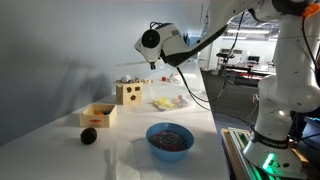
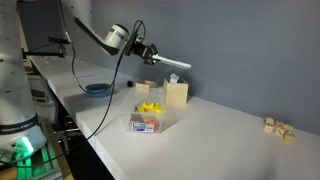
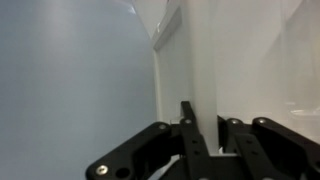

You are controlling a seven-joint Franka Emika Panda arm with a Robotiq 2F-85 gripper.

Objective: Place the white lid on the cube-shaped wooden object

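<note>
A gap still shows between the white lid and the cube, so my gripper will next move down toward the wooden cube's top [image 1: 129, 84] and release the white lid there.
My gripper [image 2: 157, 58] is shut on the white lid [image 2: 176, 65], a thin flat off-white piece that sticks out past the fingers. In the wrist view the lid [image 3: 185, 60] stands edge-on between the black fingers [image 3: 200, 128]. The light wooden cube with dark holes [image 2: 176, 94] stands on the white table below the lid, with a gap between them. It also shows in an exterior view [image 1: 128, 93], with the gripper [image 1: 149, 45] above and to its right.
A low open-topped wooden box [image 1: 98, 115] and a dark ball [image 1: 88, 135] lie near the cube. A blue bowl [image 1: 170, 138] and a clear container of yellow bits [image 2: 152, 118] sit on the table. Small wooden blocks [image 2: 278, 127] lie far off.
</note>
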